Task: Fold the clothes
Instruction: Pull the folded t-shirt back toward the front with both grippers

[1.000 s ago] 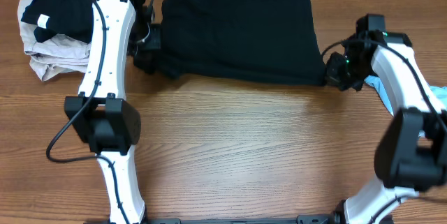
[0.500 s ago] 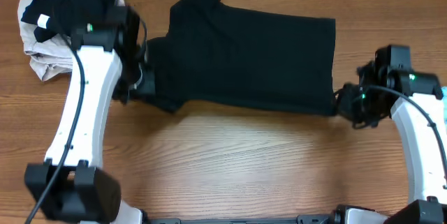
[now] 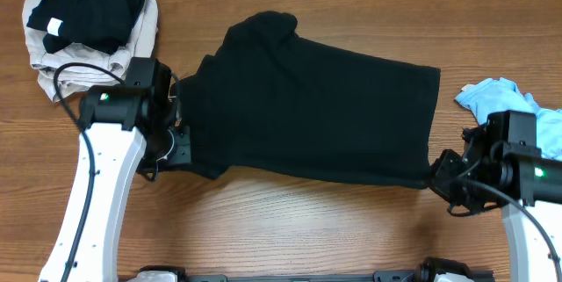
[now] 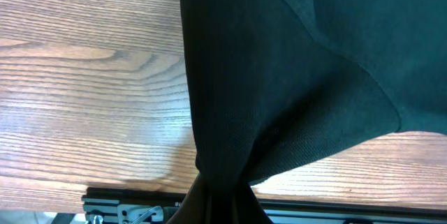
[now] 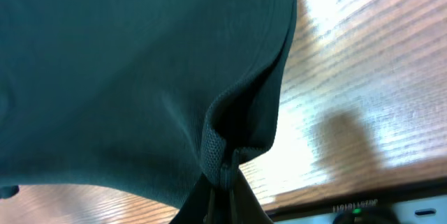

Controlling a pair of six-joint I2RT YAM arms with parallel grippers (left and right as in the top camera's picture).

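Next, my left gripper carries the jutting corner outward and releases it on the cloth before the sleeve (image 3: 216, 96), which lies outward of the gripper.
A black T-shirt (image 3: 316, 106) lies stretched across the middle of the wooden table, one sleeve pointing to the back. My left gripper (image 3: 182, 148) is shut on its left lower corner; in the left wrist view the cloth (image 4: 279, 77) bunches into the jaws (image 4: 220, 206). My right gripper (image 3: 436, 177) is shut on the right lower corner; in the right wrist view the hem (image 5: 230, 133) is pinched between the fingers (image 5: 225, 199).
A stack of folded clothes, black (image 3: 88, 10) on beige (image 3: 61, 71), sits at the back left corner. A light blue garment (image 3: 505, 102) lies crumpled at the right edge, behind my right arm.
Both grippers have pulled the black T-shirt toward the front of the table. The shirt has slid away from the back edge and now lies slanted, and the light blue garment is now more exposed.
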